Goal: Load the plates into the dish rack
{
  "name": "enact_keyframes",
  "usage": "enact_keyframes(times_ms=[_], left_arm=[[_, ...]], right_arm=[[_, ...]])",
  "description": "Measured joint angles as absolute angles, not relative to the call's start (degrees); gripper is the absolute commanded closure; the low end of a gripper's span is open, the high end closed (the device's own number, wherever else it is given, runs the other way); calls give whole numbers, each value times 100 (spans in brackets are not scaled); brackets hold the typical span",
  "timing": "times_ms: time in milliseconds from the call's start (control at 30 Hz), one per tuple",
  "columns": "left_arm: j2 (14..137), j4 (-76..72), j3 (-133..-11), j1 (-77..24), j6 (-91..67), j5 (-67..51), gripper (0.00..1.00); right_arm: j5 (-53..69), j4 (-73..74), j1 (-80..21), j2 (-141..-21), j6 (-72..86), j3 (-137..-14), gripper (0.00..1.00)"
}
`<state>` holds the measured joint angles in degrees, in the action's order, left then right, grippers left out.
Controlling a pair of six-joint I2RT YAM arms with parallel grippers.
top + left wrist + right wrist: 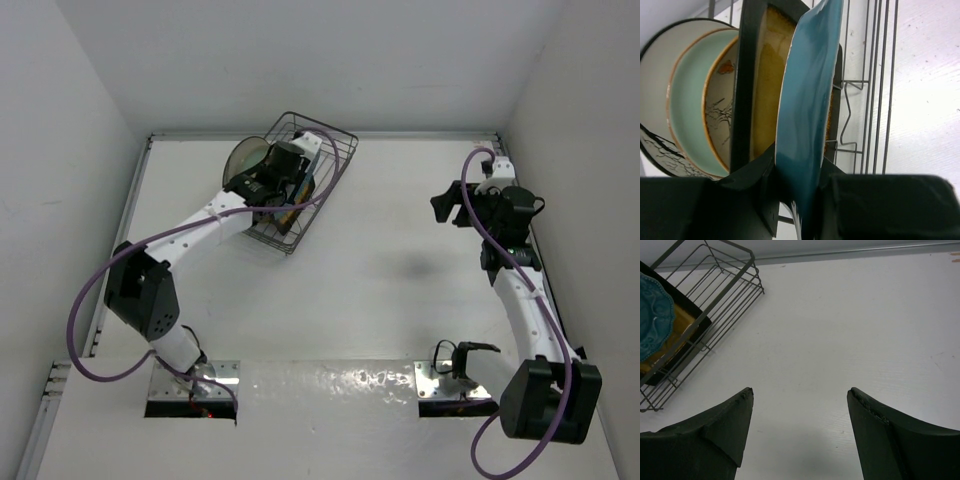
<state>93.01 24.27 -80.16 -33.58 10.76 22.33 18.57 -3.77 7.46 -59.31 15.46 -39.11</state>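
Note:
The left gripper will lower the teal plate [807,100], which stands on edge beside the amber plate, lean it toward that plate, and then open.
The dark wire dish rack [335,150] sits at the back left of the table. My left gripper [800,167] reaches into it and is shut on the upper rim of the scalloped teal plate [807,100], which stands on edge. Behind that plate stand the square amber plate [765,85], the cream floral plate [720,110], the pale aqua plate [687,110] and the grey dark-rimmed plate [655,75]. Far to the right, my right gripper [800,392] hangs open over bare table with nothing between its fingers. The right wrist view shows the rack [725,285] and the teal plate [655,315] at its left edge.
White walls close the table in at the back and on both sides, with a metal rail [400,134] along the back edge. The rack's wavy floor wires [850,120] show to the right of the teal plate. Purple cables [90,290] loop beside both arms.

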Motion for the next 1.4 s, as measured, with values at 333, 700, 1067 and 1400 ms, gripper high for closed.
enact_keyframes(times_ms=[333,700,1067,1400], left_arm=[[9391,2178,-7701,-3096,821,1664,100],[9815,1787,-7520,-2897,582,1175,100],[9944,1774,-7540,-2720,375,851,62],[9944,2038,-8672,-2696,727,838,31]], right_arm=[[1863,-379,746,-5931,1516,-3909,25],[1865,-377,746,-5931,1490,-3903,26],[1870,-379,746,-5931,1452,-3903,25],[1955,-207,746,-6169,1452,-3911,16]])
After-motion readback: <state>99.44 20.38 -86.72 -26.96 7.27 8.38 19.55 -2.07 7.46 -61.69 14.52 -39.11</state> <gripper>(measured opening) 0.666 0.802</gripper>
